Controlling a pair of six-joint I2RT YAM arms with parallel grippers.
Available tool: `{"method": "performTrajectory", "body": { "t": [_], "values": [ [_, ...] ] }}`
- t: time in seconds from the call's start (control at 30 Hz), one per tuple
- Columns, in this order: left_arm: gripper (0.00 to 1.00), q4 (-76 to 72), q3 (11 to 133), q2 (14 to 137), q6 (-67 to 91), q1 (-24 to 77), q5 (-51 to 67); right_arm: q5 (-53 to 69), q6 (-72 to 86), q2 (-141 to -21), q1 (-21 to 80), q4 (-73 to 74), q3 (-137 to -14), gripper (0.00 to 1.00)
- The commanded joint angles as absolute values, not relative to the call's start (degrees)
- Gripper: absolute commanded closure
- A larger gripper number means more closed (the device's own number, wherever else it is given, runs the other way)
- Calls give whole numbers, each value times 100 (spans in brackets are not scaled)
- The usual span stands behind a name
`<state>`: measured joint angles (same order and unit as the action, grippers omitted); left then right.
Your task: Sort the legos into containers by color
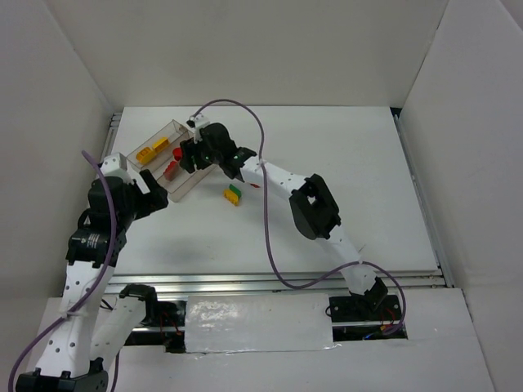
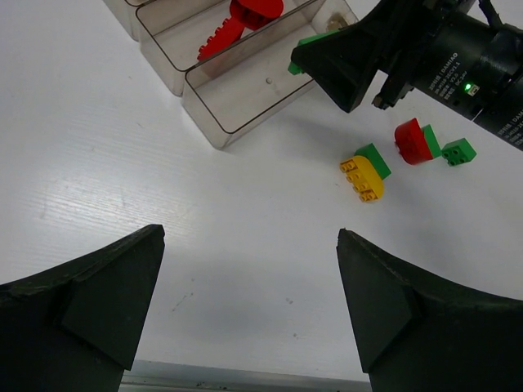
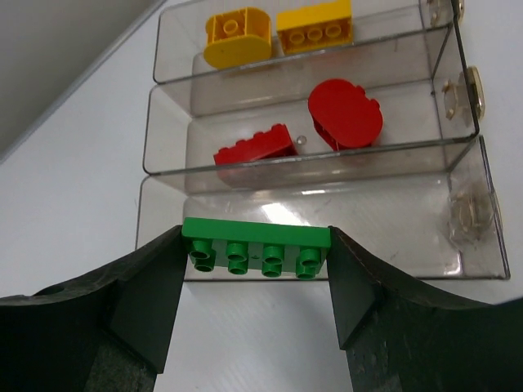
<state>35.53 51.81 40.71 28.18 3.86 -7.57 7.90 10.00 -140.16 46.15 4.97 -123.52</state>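
My right gripper shifts toward the red legos next, just past the near edge of the empty nearest lane (image 1: 194,176) (image 3: 327,222), and releases the green lego there.
The clear three-compartment tray (image 3: 392,229) holds two yellow legos (image 3: 237,37) in its far lane and two red legos (image 3: 345,113) in the middle lane. My right gripper (image 3: 256,255) is shut on a flat green lego (image 3: 256,235), end to end, held over the near edge of the nearest lane. From above, this gripper (image 1: 189,155) hangs at the tray (image 1: 184,189). My left gripper (image 2: 249,278) is open and holds nothing, high over bare table short of the tray (image 2: 237,90). A yellow-and-green lego (image 2: 365,173), a red-and-green lego (image 2: 417,140) and a small green lego (image 2: 458,152) lie on the table.
White walls enclose the table on three sides. The right arm (image 1: 315,204) stretches diagonally across the middle, with its purple cable (image 1: 265,212) looping over it. The loose legos (image 1: 233,194) lie just under that arm, right of the tray.
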Motion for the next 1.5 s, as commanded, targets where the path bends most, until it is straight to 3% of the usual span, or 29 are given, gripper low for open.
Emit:
{"method": "performTrajectory", "body": {
  "t": [0.0, 0.2, 0.37, 0.6, 0.77, 0.97, 1.17, 1.47],
  "values": [
    [1, 3331, 5159, 4034, 2619, 360, -589, 844, 1309, -14167, 4658, -124, -12831, 90],
    [1, 3357, 5168, 4017, 2602, 448, -597, 1212, 1740, -14396, 4492, -228, -13113, 84],
    [0, 3375, 5194, 4043, 2601, 483, -580, 1362, 2030, -14423, 4333, -325, -13078, 68],
    [0, 3375, 5194, 4052, 2584, 492, -606, 1362, 2136, -14440, 4289, -352, -13087, 19],
    [1, 3366, 5186, 4061, 2575, 492, -615, 1397, 2153, -14528, 4289, -176, -13280, 1],
    [0, 3366, 5177, 4122, 2566, 492, -642, 1248, 2232, -14257, 4280, -263, -12930, 0],
    [1, 3314, 5168, 4192, 2549, 483, -580, 397, 2487, -11921, 4237, -1213, -10189, 0],
    [0, 3060, 5326, 5176, 3479, 650, 53, -640, 2873, -9128, 4104, 1345, -8274, 0]
  ]
}}
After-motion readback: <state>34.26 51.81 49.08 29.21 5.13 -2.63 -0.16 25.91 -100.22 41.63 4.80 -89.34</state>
